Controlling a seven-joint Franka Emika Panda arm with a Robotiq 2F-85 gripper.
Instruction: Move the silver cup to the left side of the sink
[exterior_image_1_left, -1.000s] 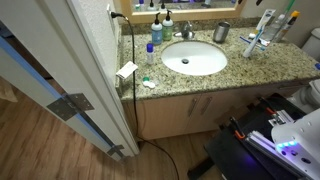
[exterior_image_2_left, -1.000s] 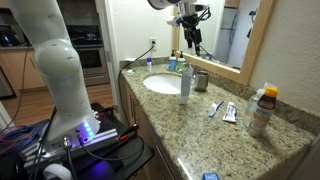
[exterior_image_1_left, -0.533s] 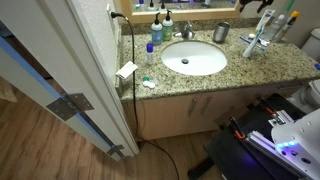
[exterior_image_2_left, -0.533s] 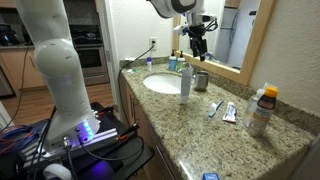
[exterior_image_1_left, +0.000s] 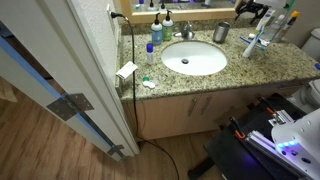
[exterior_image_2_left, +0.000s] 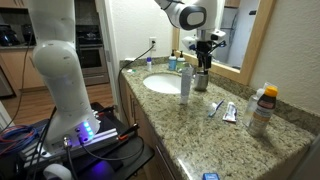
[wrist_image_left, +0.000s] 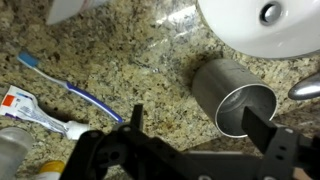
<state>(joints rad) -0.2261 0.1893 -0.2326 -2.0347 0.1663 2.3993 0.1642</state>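
The cup's rim facing the toothbrush (exterior_image_1_left: 226, 25) lies below my open gripper's fingers. My gripper comes down over it next, one finger inside the silver cup's opening, one outside.
The silver cup (exterior_image_1_left: 221, 32) stands upright on the granite counter next to the white sink (exterior_image_1_left: 170, 50), near the mirror. It also shows in an exterior view (exterior_image_2_left: 201, 81) and in the wrist view (wrist_image_left: 232, 92), where I look into its open mouth. My gripper (exterior_image_2_left: 205, 64) is open and empty, pointing down just above the cup. In the wrist view the two fingers (wrist_image_left: 200, 125) straddle the space over the cup's rim, one finger on the far side of it. The gripper is at the top edge of an exterior view (exterior_image_1_left: 248, 10).
A blue toothbrush (wrist_image_left: 70, 85) and a toothpaste tube (wrist_image_left: 30, 105) lie on the counter near the cup. A tall bottle (exterior_image_2_left: 185, 82) stands by the sink's rim (exterior_image_2_left: 150, 90). The faucet (exterior_image_1_left: 186, 30) and a blue bottle (exterior_image_1_left: 156, 32) stand behind the basin. An orange-capped bottle (exterior_image_2_left: 264, 108) stands further along.
My gripper has come down and moved across from high by the mirror to just above the silver cup. The cup has not moved.
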